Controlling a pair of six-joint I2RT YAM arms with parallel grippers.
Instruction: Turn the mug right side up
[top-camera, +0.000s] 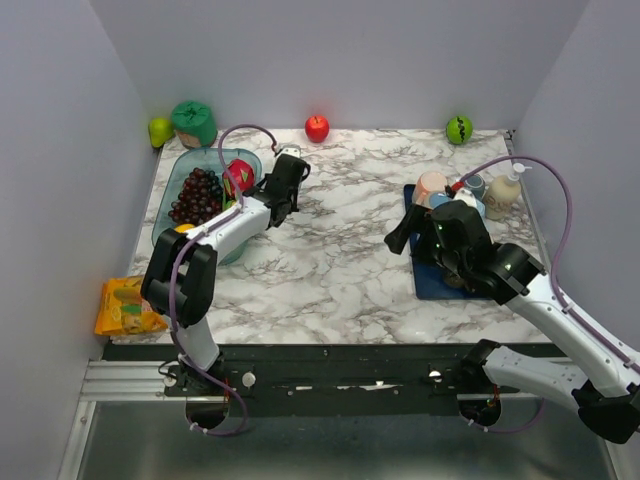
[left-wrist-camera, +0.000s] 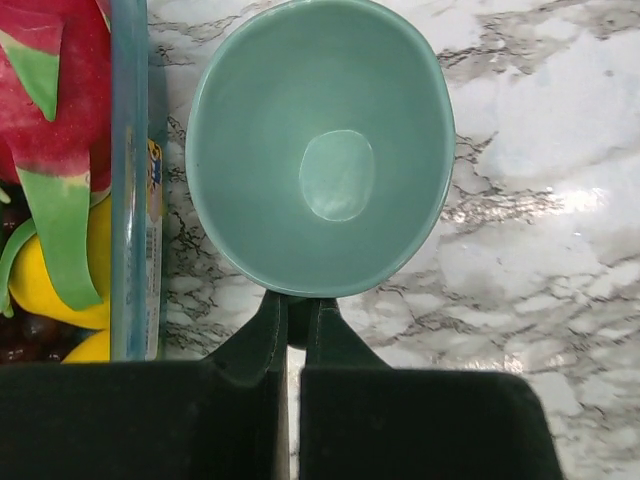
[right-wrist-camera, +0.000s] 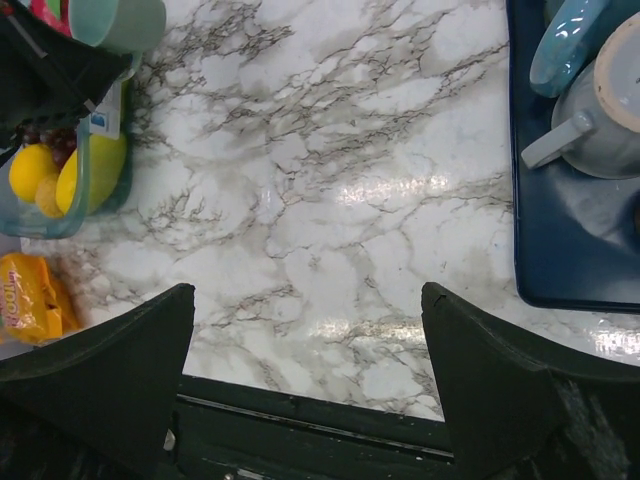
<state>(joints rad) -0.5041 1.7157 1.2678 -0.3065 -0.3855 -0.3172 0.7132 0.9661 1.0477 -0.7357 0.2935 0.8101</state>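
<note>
My left gripper lowers the mug onto the marble beside the clear bin below next and lets go of the mug's handle, since the mug's opening already faces up.
The mug is teal, and in the left wrist view its open mouth faces the camera, showing the inside bottom. It is over the marble table, right beside the clear bin. My left gripper is shut on the mug's handle, just below the rim. The right wrist view shows the mug at the top left; in the top view the left gripper hides it. My right gripper stands open and holds nothing, high over the table to the left of the blue tray.
The bin holds grapes, a dragon fruit and lemons. Other cups lie on the blue tray, with a soap bottle behind. A red apple and green fruit sit at the back. An orange snack bag lies front left.
</note>
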